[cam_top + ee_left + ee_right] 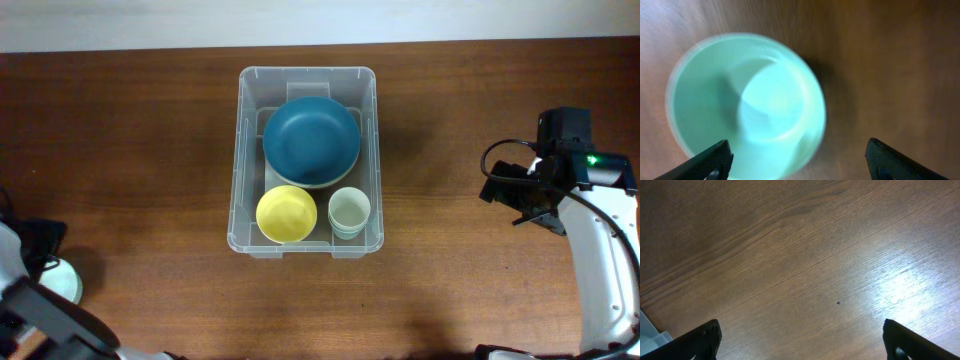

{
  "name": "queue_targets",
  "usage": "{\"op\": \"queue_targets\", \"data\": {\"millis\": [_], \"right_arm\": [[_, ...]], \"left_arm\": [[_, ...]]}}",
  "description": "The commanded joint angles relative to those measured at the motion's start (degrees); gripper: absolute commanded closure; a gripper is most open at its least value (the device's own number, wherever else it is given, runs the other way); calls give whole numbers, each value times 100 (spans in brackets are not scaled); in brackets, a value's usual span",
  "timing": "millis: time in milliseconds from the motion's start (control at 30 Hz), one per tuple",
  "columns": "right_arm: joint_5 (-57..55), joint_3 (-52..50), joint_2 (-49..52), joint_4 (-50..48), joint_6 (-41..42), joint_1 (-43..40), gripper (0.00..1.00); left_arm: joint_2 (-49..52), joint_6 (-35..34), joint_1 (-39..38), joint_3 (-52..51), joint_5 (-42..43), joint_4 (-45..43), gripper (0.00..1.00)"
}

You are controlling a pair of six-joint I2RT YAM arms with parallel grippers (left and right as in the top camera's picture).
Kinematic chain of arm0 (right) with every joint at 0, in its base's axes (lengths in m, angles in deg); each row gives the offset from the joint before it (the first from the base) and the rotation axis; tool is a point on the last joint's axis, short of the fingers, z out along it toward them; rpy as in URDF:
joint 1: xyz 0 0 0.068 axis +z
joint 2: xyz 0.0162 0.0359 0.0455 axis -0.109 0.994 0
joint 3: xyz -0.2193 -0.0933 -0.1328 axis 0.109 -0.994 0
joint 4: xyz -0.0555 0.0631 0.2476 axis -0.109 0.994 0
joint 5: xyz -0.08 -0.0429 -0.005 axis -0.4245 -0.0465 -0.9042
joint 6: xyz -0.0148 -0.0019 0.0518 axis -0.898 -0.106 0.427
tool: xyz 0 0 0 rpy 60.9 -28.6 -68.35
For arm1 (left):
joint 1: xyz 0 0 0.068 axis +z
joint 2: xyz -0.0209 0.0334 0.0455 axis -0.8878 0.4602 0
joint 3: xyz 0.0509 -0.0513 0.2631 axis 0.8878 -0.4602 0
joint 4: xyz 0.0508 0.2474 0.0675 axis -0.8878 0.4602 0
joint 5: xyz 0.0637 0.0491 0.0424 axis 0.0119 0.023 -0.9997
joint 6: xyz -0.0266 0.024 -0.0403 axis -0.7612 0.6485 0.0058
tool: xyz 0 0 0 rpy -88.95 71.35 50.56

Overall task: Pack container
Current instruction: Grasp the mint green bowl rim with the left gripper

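Note:
The left gripper will next lower its open fingers over the mint green cup's rim, on the side facing the container, and close, since that side of the cup is below, between the fingers.
The clear plastic container point(240, 150) stands at the table's middle. It holds a dark blue plate point(311, 139), a yellow bowl point(286, 214) and a pale green cup point(349, 211). A mint green cup point(745, 102) stands on the table at the far left point(58, 279). My left gripper point(797, 159) is open just above it, with one finger over the cup's rim and the other over bare wood. My right gripper point(800, 340) is open and empty over bare wood at the right of the table, and its arm point(560, 170) shows overhead.
A corner of the container point(649, 330) shows at the left edge of the right wrist view. The left arm point(40, 320) lies along the front left corner of the table.

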Motion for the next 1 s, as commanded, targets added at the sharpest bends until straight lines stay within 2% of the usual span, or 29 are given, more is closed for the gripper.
{"op": "queue_targets", "data": {"millis": [0, 233, 267, 300, 367, 500, 633, 700, 767, 967], "right_arm": [[-9, 79, -90, -13, 26, -31, 1], [-9, 79, -90, -15, 26, -31, 1], [-9, 79, -90, -15, 26, -31, 1], [-9, 79, -90, -15, 28, -31, 1], [-9, 79, -90, -15, 28, -31, 1], [-9, 79, -90, -15, 28, -31, 1], [-9, 79, -90, -15, 28, -31, 1], [-9, 79, -90, -9, 26, -31, 1], [-9, 79, -90, 2, 26, -31, 1], [-9, 79, -90, -4, 28, -31, 1]], "left_arm": [[660, 162, 13, -63, 138, -7, 13], [916, 162, 13, -61, 269, -26, 28], [916, 162, 13, -61, 269, -28, 36], [916, 162, 13, -61, 269, -24, 51], [916, 162, 13, -61, 271, 2, 71], [916, 155, 13, -61, 343, 22, 84], [881, 160, -74, 28, 492, 52, 89], [723, 179, -289, 212, 514, 219, 93], [481, 181, -525, 334, 514, 361, 94], [-960, 306, -1886, 662, 511, 752, 94]]}}
